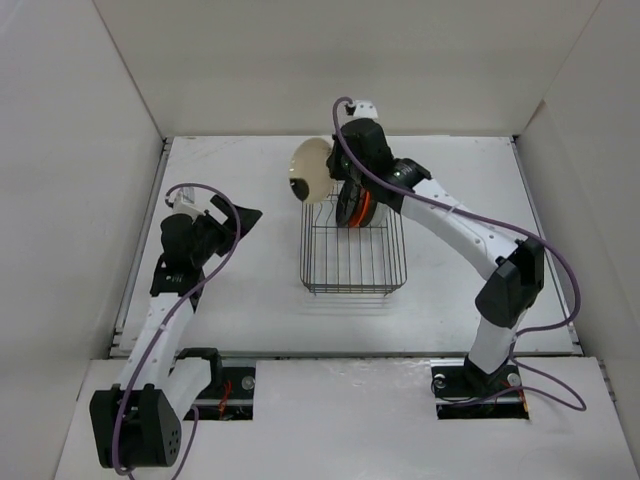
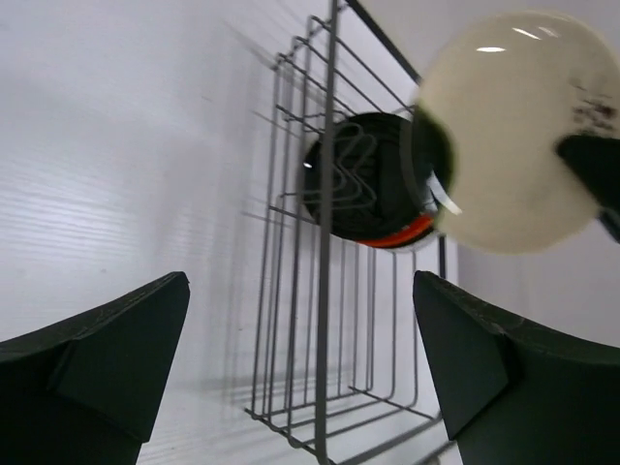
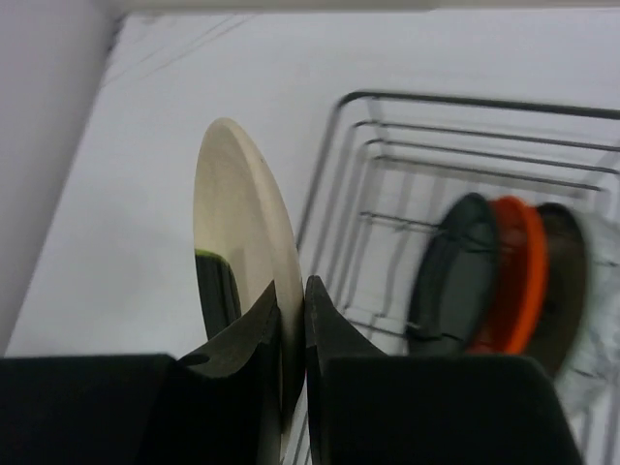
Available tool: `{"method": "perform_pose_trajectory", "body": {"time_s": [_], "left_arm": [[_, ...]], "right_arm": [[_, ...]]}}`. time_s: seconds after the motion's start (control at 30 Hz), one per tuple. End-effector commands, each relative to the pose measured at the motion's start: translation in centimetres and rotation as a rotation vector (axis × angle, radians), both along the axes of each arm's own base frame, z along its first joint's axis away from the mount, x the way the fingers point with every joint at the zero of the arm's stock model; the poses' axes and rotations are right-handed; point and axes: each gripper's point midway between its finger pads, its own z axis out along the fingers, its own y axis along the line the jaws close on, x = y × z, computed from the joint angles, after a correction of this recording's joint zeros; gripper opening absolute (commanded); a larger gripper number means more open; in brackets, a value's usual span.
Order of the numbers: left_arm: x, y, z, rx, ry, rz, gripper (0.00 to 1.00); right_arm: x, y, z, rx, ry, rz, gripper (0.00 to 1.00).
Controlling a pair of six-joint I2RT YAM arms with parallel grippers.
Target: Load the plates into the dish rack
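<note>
I will lower and turn my right gripper next, bring the cream-tan plate [image 3: 242,223] into the open slot [image 3: 389,276] beside the black plate and let go of it, because that space is empty.
The dish rack [image 1: 353,262] stands mid-table. Several plates stand upright at its far end: a dark one [image 3: 455,276], an orange one [image 3: 513,276], another dark one [image 3: 562,281] and a blurred clear one [image 3: 603,310]. My right gripper [image 3: 291,286] is shut on the rim of the cream-tan plate [image 3: 242,223] and holds it on edge just outside the rack's far left corner [image 1: 312,170]. My left gripper [image 1: 245,218] is open and empty, left of the rack. Its view shows the rack [image 2: 325,291], a black plate [image 2: 363,179] and the cream plate [image 2: 513,136].
White walls enclose the table on the left, back and right. The rack's near slots [image 1: 350,270] hold no plates. The right arm [image 1: 470,230] stretches from the near right across to the rack's far end.
</note>
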Motion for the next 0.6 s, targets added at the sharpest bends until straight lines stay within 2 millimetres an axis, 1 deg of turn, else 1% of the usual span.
{"method": "perform_pose_trajectory", "body": {"time_s": [0.0, 0.03, 0.07, 0.13, 0.2, 0.23, 0.27, 0.3, 0.33, 0.37, 0.43, 0.5, 0.53, 0.57], "left_arm": [[0.8, 2.3, 0.7, 0.098, 0.014, 0.124, 1.0], [0.9, 3.1, -0.4, 0.118, 0.052, 0.168, 1.0], [0.9, 3.3, -1.0, 0.125, 0.086, 0.178, 1.0], [1.0, 3.3, -1.3, 0.126, 0.096, 0.177, 1.0], [0.9, 3.3, -2.2, 0.121, 0.123, 0.179, 1.0], [0.9, 3.3, -2.2, 0.121, 0.123, 0.179, 1.0], [0.7, 3.3, -2.5, 0.122, 0.138, 0.178, 1.0], [0.8, 3.4, -2.8, 0.127, 0.147, 0.186, 1.0], [0.6, 3.5, -3.1, 0.129, 0.162, 0.185, 1.0], [0.8, 3.6, -2.7, 0.131, 0.154, 0.194, 1.0], [0.4, 3.8, -2.9, 0.137, 0.166, 0.203, 1.0], [0.4, 3.9, -2.6, 0.139, 0.155, 0.212, 1.0], [0.3, 4.0, -2.3, 0.146, 0.142, 0.21, 1.0], [0.3, 4.0, -2.3, 0.146, 0.142, 0.21, 1.0]], "right_arm": [[0.8, -9.7, 1.8, -0.229, -0.044, -0.52, 0.0], [0.7, -10.7, 1.8, -0.261, -0.052, -0.561, 0.0], [0.7, -11.4, 1.9, -0.272, -0.061, -0.603, 0.0], [0.4, -11.8, 1.5, -0.287, -0.057, -0.61, 0.0], [0.3, -12.4, 1.5, -0.307, -0.061, -0.632, 0.0], [0.5, -12.2, 0.6, -0.327, -0.044, -0.632, 0.0], [0.8, -12.2, 0.8, -0.328, -0.052, -0.644, 0.0], [0.8, -12.2, 0.1, -0.348, -0.041, -0.641, 0.0], [0.9, -12.1, 0.0, -0.356, -0.036, -0.64, 0.0], [1.1, -11.4, -0.6, -0.364, -0.033, -0.629, 0.0], [1.3, -11.1, -1.7, -0.389, -0.013, -0.628, 0.0], [1.5, -10.7, -1.9, -0.374, -0.007, -0.621, 0.0], [1.4, -10.0, -2.5, -0.379, 0.002, -0.601, 0.0], [1.5, -9.9, -2.0, -0.369, -0.004, -0.602, 0.0]]}}
